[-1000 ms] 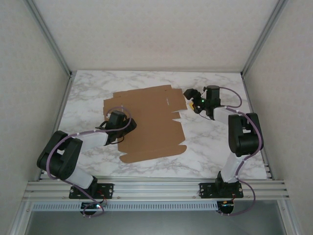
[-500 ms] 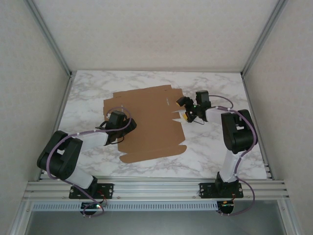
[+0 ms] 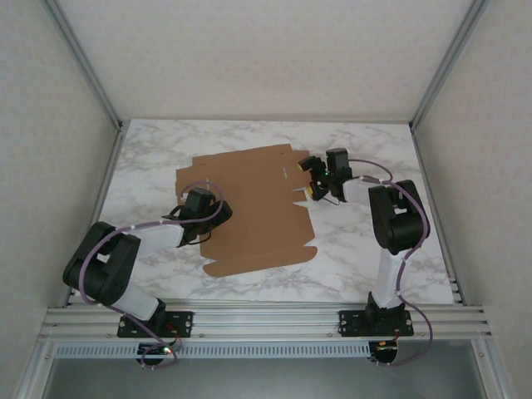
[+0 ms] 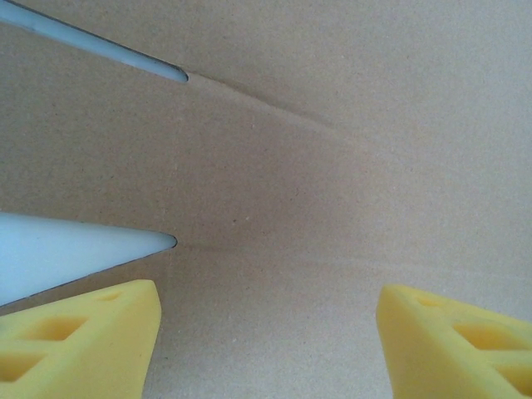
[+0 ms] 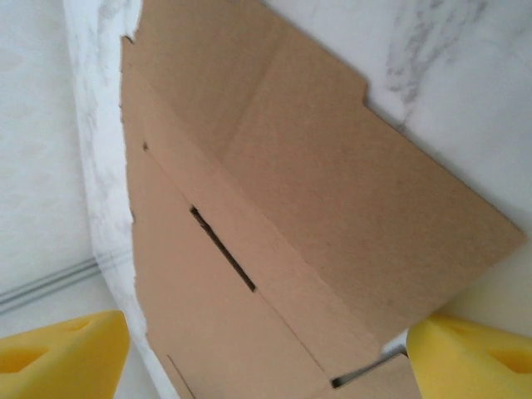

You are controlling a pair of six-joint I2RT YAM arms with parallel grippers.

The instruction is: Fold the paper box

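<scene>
The side flap is between my open fingers, so my right gripper should next move outward along the side flap's free edge (image 3: pixel 306 155) (image 5: pixel 413 151) and close there.
The paper box (image 3: pixel 253 208) is a flat brown cardboard sheet with flaps and slots, lying mid-table. My left gripper (image 3: pixel 202 212) is low over its left part. In the left wrist view the gripper (image 4: pixel 266 349) is open, with plain creased cardboard (image 4: pixel 316 183) between its yellow fingers (image 4: pixel 79 341) and two notches at the upper left, above the left finger. My right gripper (image 3: pixel 311 178) is at the sheet's right edge. In the right wrist view it (image 5: pixel 266 366) is open, its fingers (image 5: pixel 474 357) standing either side of a creased flap (image 5: pixel 332 183) with a narrow slot (image 5: pixel 223 248).
The white marble table (image 3: pixel 374 249) has bare room to the right of the sheet and along the front. Aluminium frame posts (image 3: pixel 83 62) and pale walls close in the left, right and back sides. A metal rail (image 3: pixel 266 320) runs along the near edge.
My right gripper has swung left from beside the sheet to its right edge, jaws a touch wider. The left arm and the sheet have stayed put.
</scene>
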